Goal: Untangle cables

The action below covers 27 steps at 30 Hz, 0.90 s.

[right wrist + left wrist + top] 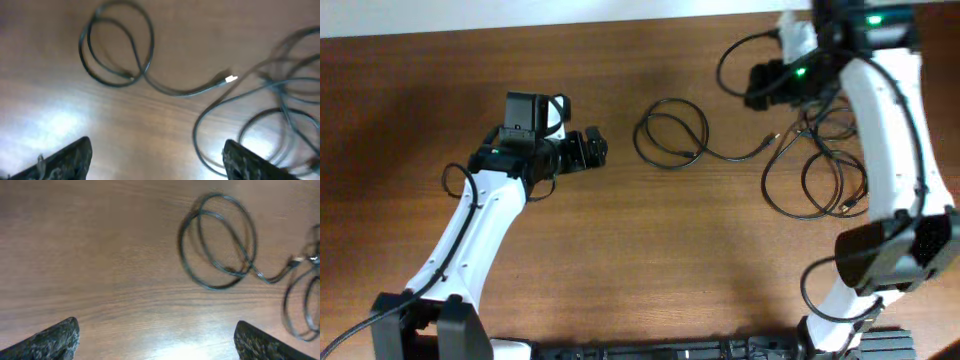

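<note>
The coiled cable's tail is below, and a single piece runs clear at the part of the tail between coil and plug [730,159] [181,94], so my right gripper's open fingers need to go down there next.
One thin black cable [672,134] lies coiled on the wooden table, its tail running right to a small plug [772,140]. It shows in the left wrist view [216,241] and the right wrist view [117,45], plug end [230,79]. A second loose tangle of black cables [820,165] lies to its right, partly under the right arm, also in the right wrist view [270,115]. My left gripper [592,150] is open and empty, left of the coil. My right gripper [760,85] is open and empty, above the tangle's upper left.
The table's far edge [570,25] meets a white wall. The right arm's white links [895,130] cross over the tangle's right side. Thicker black arm wires [740,55] loop near the right wrist.
</note>
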### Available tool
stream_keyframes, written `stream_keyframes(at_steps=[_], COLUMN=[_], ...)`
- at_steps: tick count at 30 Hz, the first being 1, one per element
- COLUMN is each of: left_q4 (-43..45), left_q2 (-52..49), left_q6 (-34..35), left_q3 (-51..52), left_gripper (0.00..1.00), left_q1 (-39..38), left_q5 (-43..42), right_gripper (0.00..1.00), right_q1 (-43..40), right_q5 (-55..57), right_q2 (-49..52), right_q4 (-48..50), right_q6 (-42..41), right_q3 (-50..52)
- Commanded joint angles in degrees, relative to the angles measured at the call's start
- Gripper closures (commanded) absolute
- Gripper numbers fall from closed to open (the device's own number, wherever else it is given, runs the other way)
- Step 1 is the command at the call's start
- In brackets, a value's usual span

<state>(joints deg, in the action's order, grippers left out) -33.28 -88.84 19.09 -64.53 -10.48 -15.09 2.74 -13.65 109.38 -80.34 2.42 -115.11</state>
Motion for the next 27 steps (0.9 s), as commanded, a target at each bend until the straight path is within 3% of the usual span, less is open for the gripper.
stream_keyframes(at_steps=[1, 5, 7, 9, 11, 15, 18, 19, 22, 27], left_q4=[-0.87, -0.92, -0.92, -1.2, -1.36, -1.36, -1.38, -1.4, -1.49, -1.55], left_q2=[-0.31, -0.31, -0.31, -0.31, -0.31, -0.31, -0.31, -0.31, -0.31, -0.31], left_q6=[-0.72, -0.72, -0.72, -0.72, -0.72, -0.72, -0.72, -0.72, -0.72, -0.72], left_q3=[-0.02, -0.02, -0.02, -0.02, -0.02, -0.02, -0.02, -0.02, -0.02, -0.02], left_gripper=[0.0, 0.0, 0.0, 0.0, 0.0, 0.0, 0.0, 0.0, 0.0, 0.0], left_q1=[0.13, 0.13, 0.13, 0.13, 0.13, 0.13, 0.13, 0.13, 0.13, 0.13], left_q5=[2.95, 2.95, 2.93, 2.93, 2.93, 2.93, 2.93, 2.91, 2.91, 2.91], right_gripper=[0.21, 0.28, 0.42, 0.43, 0.43, 0.48, 0.9, 0.96, 0.96, 0.96], right_q1=[5.51, 10.88, 11.67, 11.65, 11.65, 11.78, 11.98, 11.96, 11.34, 6.64], right_q5=[-0.94, -0.7, -0.72, 4.85, 5.99, 5.49, 3.26, 3.1, 2.58, 1.84], right_q2=[0.85, 0.87, 0.9, 0.96, 1.31, 4.76, 4.87, 4.61, -0.61, -13.62], right_q4=[9.11, 32.24, 46.21, 54.07, 58.25, 55.41, 53.09, 50.58, 41.03, 22.6], right_q6=[0.76, 0.76, -0.04, -8.24, -10.01, -10.01, -10.01, -10.01, -9.97, -9.33], right_q3=[11.5, 27.04, 35.6, 40.5, 44.09, 44.63, 44.61, 44.26, 36.89, 6.03])
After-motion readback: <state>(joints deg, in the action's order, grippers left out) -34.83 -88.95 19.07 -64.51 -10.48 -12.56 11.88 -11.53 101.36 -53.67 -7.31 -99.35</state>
